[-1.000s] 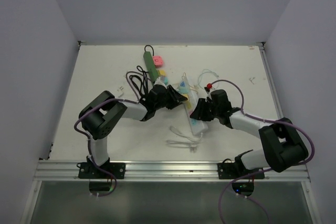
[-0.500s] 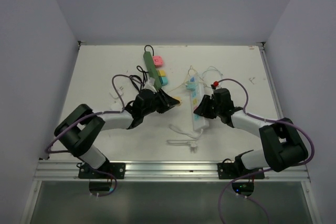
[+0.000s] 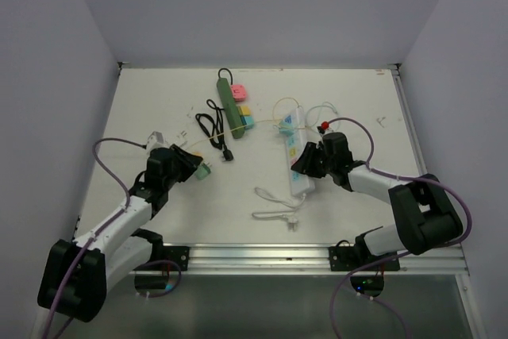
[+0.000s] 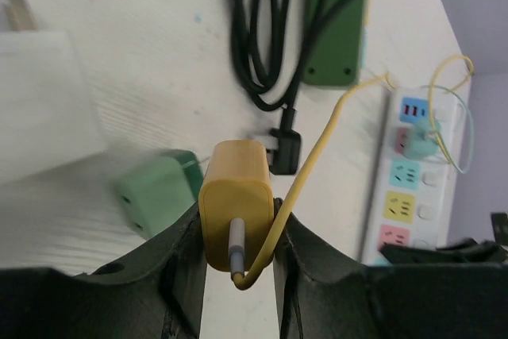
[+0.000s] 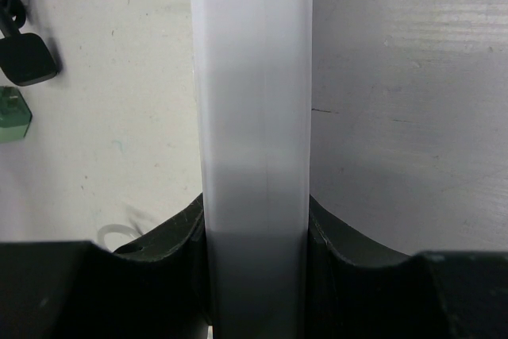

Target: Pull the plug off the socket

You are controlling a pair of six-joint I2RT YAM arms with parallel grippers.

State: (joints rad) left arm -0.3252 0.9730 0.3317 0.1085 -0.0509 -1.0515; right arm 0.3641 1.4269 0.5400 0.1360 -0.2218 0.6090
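The yellow plug (image 4: 236,204) is already clear of the white power strip (image 3: 295,152), so next my left gripper will go down and to the left, beside the green adapter, and release.
My left gripper (image 3: 193,166) is shut on a yellow plug (image 4: 236,204), held off the socket at the table's left. Its yellow cable (image 3: 238,129) trails right toward the white power strip (image 3: 295,152). The left wrist view shows the plug between my fingers (image 4: 182,252) and the strip (image 4: 413,172) lying far off at the right. My right gripper (image 3: 304,166) is shut on the strip's near half. In the right wrist view the strip (image 5: 252,117) fills the gap between the fingers (image 5: 333,236).
A teal adapter (image 3: 205,171) lies just beside the left gripper, and it also shows in the left wrist view (image 4: 159,188). A green power strip (image 3: 229,99), a coiled black cable (image 3: 213,126), a white adapter (image 3: 156,139) and a loose white cable (image 3: 278,208) lie around.
The left arm has swung back to the left with the yellow plug, well away from the white strip. The strip has turned slightly under the right gripper.
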